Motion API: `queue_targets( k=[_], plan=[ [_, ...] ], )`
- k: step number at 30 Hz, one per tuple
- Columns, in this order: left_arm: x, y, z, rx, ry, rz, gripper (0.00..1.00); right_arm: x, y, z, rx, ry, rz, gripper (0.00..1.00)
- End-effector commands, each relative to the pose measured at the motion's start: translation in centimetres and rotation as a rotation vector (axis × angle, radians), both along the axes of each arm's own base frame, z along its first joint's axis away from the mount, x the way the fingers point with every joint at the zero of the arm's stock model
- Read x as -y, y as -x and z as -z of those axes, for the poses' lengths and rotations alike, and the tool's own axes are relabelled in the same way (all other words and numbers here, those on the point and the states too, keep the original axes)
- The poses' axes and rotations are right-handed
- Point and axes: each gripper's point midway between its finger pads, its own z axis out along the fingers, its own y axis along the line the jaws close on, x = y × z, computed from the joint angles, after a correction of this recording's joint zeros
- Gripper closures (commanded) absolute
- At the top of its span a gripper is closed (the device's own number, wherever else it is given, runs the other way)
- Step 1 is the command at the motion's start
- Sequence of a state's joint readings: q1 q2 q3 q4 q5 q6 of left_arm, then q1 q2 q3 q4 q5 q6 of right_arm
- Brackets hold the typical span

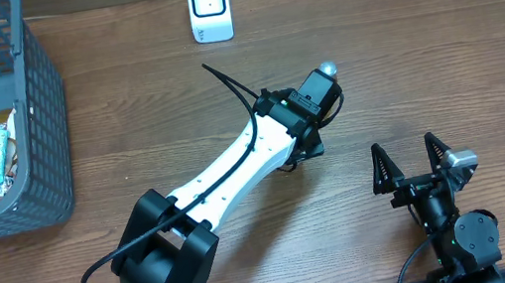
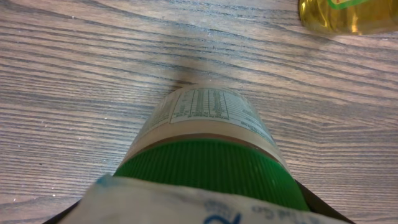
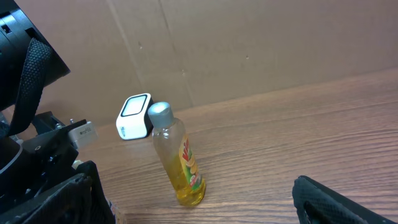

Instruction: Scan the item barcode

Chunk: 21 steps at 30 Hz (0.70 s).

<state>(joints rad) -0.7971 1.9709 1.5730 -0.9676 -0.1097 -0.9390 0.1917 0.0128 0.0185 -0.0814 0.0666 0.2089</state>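
Note:
My left gripper lowers the jar base first onto the bare tabletop (image 2: 194,76) beside the yellow bottle next and releases it, since that clear wood lies below.
My left gripper (image 1: 312,102) reaches over the middle of the table, shut on a jar (image 2: 208,118) with a green ribbed lid (image 2: 211,171) and a beige nutrition label. Something white with blue print covers the lid's near end. From overhead the jar is hidden under the gripper. The white barcode scanner (image 1: 209,7) stands at the table's far edge, also in the right wrist view (image 3: 134,115). My right gripper (image 1: 403,149) rests near the front edge, open and empty, its black fingers (image 3: 336,199) spread wide.
A yellow bottle (image 3: 180,165) with a silver cap (image 1: 327,70) stands upright just beyond my left gripper, its base at the top right of the left wrist view (image 2: 348,15). A dark mesh basket (image 1: 39,123) with packets sits at the far left.

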Motion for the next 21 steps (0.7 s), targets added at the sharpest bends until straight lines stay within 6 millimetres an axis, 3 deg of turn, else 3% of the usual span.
queue_targets(
  k=[1, 11, 14, 21],
  plan=[
    [-0.13, -0.3, -0.56, 0.03, -0.01, 0.016, 0.87, -0.15, 0.02, 0.2, 0.004, 0.004, -0.007, 0.0],
    [-0.23, -0.54, -0.61, 0.043, -0.02, 0.027, 0.87, -0.15, 0.02, 0.2, 0.004, 0.003, -0.007, 0.0],
    [-0.22, -0.82, -0.68, 0.058, -0.026, 0.04, 0.92, -0.15, 0.02, 0.2, 0.004, 0.004, -0.007, 0.0],
    [-0.01, -1.14, -0.78, 0.074, -0.024, 0.061, 0.9, -0.15, 0.02, 0.2, 0.004, 0.004, -0.007, 0.0]
  ],
)
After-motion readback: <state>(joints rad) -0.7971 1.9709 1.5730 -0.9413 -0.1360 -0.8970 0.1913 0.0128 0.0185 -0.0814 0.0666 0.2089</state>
